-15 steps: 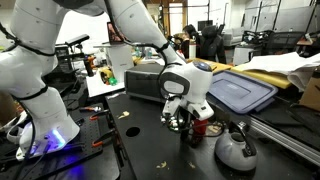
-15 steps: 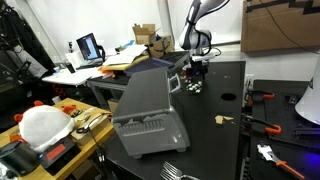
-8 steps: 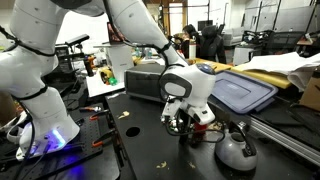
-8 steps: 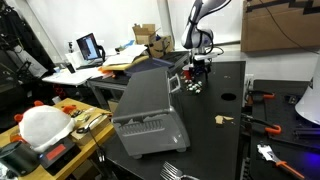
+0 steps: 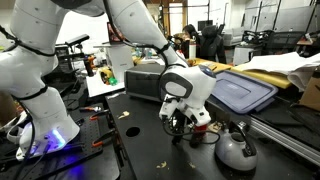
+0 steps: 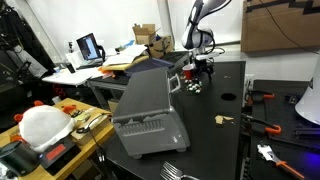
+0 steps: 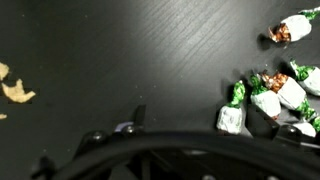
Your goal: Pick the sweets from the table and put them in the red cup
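Next, my gripper slides right in the wrist view to centre the cluster's outermost sweet (image 7: 231, 118).
Several sweets (image 7: 268, 100) in white wrappers with green twisted ends lie in a cluster on the black table (image 7: 120, 50) at the right of the wrist view. One more sweet (image 7: 293, 28) lies apart at the top right. My gripper (image 5: 180, 128) hangs low over the table, just above this cluster, open and holding nothing. One dark fingertip (image 7: 137, 115) shows left of the sweets. The red cup (image 5: 210, 128) stands on the table right beside the gripper. In an exterior view the gripper (image 6: 197, 72) hovers over the pale sweets (image 6: 195, 87).
A grey kettle (image 5: 235, 150) with a black handle stands close to the cup. A grey machine (image 5: 145, 82) and a blue lid (image 5: 240, 92) sit behind. Yellowish scraps (image 7: 15, 92) lie on the table. Hand tools (image 6: 262, 100) lie along one table edge.
The gripper has shifted a little sideways above the sweets, away from the cup. Its jaws have stayed open.
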### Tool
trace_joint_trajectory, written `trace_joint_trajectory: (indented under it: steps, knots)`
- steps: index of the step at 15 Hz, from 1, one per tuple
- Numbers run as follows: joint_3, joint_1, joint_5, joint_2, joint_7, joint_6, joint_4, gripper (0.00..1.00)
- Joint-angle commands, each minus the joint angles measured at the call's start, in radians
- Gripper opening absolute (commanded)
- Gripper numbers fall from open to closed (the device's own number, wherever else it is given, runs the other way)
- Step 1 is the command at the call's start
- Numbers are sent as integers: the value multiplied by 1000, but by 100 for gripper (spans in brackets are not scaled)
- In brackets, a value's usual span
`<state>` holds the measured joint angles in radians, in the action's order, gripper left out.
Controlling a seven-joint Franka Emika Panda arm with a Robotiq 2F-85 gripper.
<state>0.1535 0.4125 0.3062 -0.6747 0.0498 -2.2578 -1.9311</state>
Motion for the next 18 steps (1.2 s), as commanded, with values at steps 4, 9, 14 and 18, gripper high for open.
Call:
trace_joint_trajectory:
  steps: [4,9,14,18]
  knots:
    - [6,-18,-15,14,-7,68,-17,85]
    - [-5,-24,17,28,-11,-1,-44,100]
    - [-16,-36,47,41,-12,-77,-80,100]
    - [-27,-40,77,51,-15,-160,-105,100]
